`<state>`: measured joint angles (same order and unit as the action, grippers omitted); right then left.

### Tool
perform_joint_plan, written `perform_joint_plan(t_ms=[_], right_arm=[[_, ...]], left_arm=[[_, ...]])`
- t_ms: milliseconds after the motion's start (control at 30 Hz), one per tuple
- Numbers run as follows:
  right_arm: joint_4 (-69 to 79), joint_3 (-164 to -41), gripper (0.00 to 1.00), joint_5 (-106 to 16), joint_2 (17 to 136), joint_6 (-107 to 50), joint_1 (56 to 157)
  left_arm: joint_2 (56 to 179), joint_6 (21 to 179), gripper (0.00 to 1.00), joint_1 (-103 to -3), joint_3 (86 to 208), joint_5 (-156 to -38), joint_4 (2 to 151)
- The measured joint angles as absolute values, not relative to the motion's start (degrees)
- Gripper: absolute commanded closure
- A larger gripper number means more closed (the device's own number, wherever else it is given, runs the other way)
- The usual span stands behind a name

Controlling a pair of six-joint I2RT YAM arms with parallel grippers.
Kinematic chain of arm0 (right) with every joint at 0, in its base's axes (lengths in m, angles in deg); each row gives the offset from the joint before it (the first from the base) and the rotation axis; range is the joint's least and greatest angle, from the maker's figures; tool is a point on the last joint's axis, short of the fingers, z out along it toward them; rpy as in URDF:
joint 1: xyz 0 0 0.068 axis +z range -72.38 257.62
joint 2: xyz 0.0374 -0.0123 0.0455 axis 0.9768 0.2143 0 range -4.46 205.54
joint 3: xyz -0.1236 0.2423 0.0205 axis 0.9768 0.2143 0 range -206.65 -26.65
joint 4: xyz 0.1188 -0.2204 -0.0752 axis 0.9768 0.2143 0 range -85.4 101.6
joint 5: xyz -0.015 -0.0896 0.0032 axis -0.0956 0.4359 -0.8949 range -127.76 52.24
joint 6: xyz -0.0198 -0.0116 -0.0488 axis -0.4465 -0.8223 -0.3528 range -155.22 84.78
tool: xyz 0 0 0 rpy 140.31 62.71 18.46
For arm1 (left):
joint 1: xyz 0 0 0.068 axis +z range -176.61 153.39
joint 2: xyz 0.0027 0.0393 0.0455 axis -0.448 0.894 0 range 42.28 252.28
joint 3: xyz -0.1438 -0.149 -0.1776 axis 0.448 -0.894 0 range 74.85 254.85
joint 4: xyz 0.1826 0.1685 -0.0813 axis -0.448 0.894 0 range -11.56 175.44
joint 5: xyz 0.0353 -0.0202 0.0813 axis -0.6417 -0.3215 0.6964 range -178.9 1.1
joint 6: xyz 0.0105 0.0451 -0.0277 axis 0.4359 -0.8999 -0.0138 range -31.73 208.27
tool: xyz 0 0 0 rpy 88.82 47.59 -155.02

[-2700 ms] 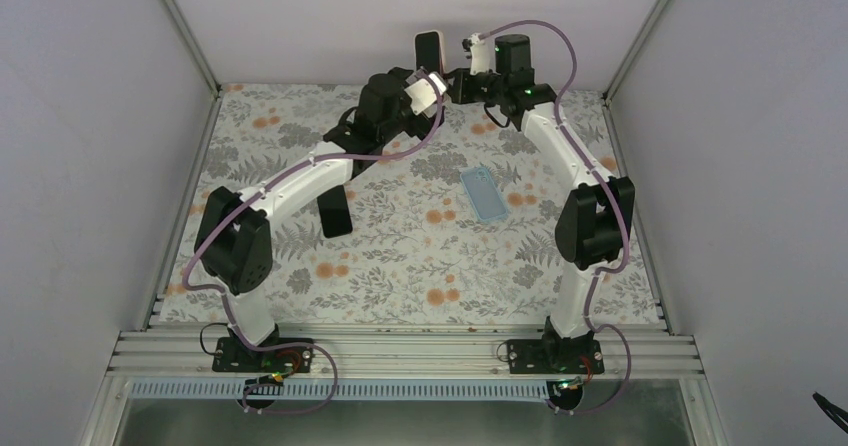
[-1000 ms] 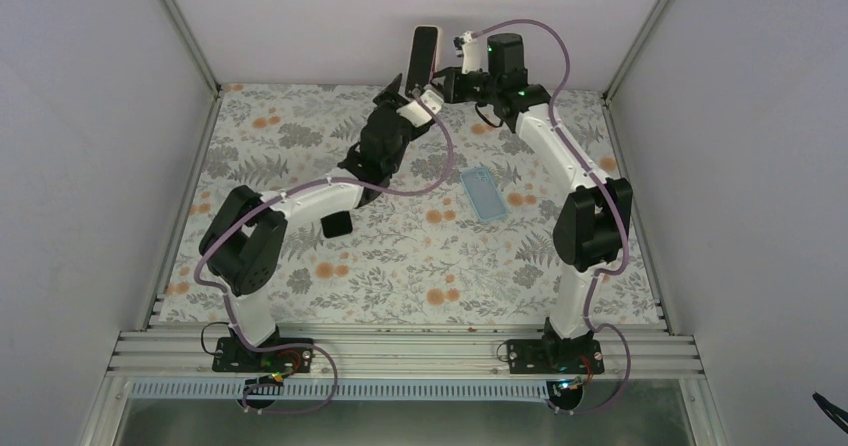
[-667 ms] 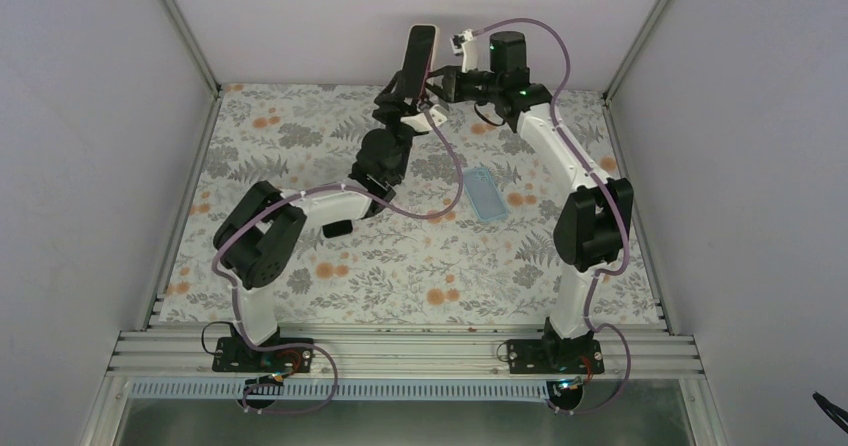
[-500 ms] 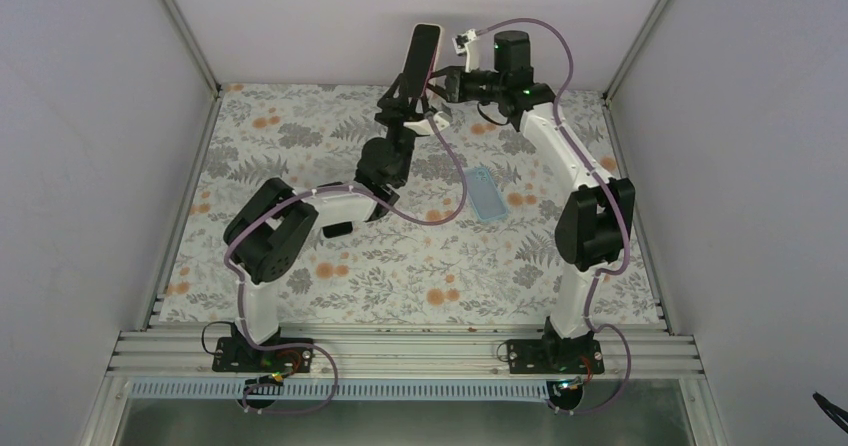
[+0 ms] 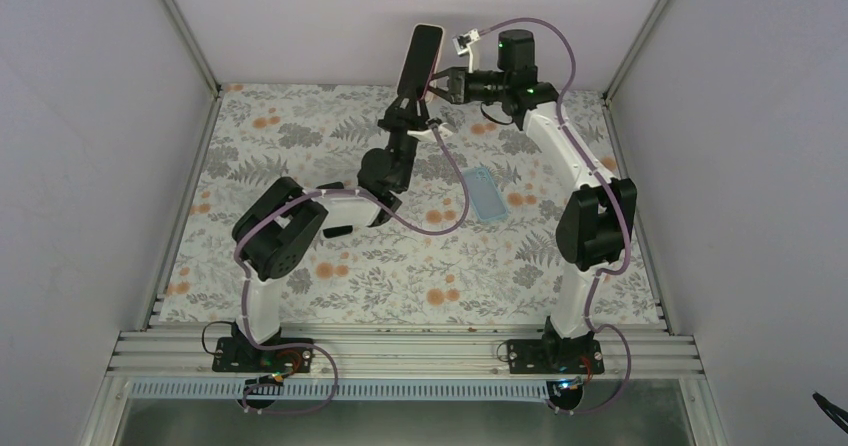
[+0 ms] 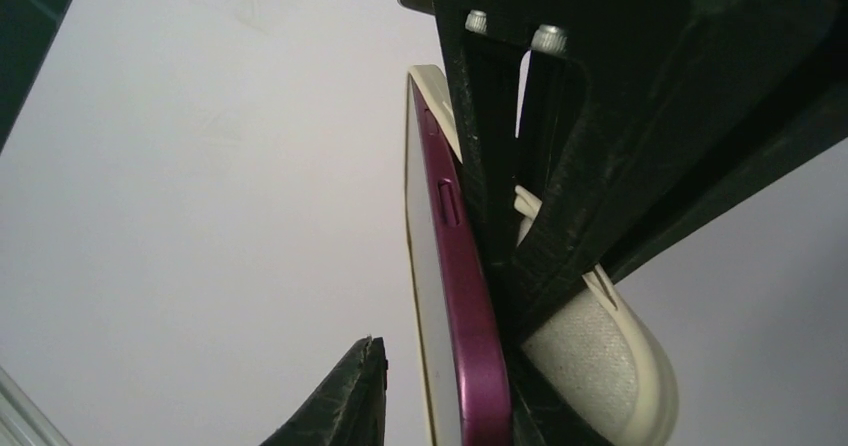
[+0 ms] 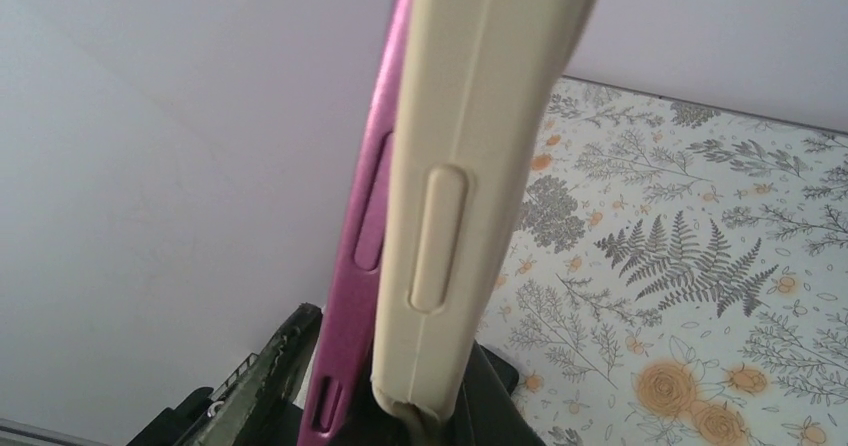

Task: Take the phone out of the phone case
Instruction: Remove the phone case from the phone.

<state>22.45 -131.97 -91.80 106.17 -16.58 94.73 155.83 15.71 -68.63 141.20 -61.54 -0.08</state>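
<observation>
The robot's right gripper holds the cream case and will next move it back and down, then let go of it on the clear flowered table beside the pale blue case, which lies below and back.
The phone (image 5: 420, 54), with a purple rim (image 6: 455, 296), stands nearly upright in the air at the back of the table. Its cream phone case (image 7: 470, 156) is peeled away from the phone's back along the lower part (image 6: 600, 366). My right gripper (image 5: 443, 87) is shut on that loose part of the case, with one black finger wedged between phone and case. My left gripper (image 5: 411, 109) reaches up from below and straddles the phone's lower end. Its one visible fingertip (image 6: 352, 398) stands a small gap off the screen side; the other finger is hidden.
A pale blue translucent flat case (image 5: 485, 191) lies on the flowered table (image 5: 420, 266), right of centre. A small black object (image 5: 338, 230) sits under the left forearm. The white back wall is close behind the phone, and metal frame posts rise at both back corners.
The left arm swung up and in under the phone, and its jaws narrowed around the phone's lower end. The right arm kept hold of the case and barely shifted.
</observation>
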Motion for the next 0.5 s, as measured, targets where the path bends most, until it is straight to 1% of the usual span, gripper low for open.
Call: perform_joint_plan(t_ms=[200,333,500], right_arm=[[23.26,-131.99,0.97,-92.83,106.17,-16.58,94.38],[23.98,-131.99,0.97,-92.96,106.17,-16.82,94.01],[25.86,-131.97,0.97,-93.04,106.17,-17.04,92.96]], left_arm=[[157.06,14.27,0.84,-69.12,141.5,-61.63,-1.39],[158.08,13.96,0.97,-69.36,142.07,-61.74,-1.7],[158.19,15.49,0.98,-69.77,142.55,-61.69,-0.26]])
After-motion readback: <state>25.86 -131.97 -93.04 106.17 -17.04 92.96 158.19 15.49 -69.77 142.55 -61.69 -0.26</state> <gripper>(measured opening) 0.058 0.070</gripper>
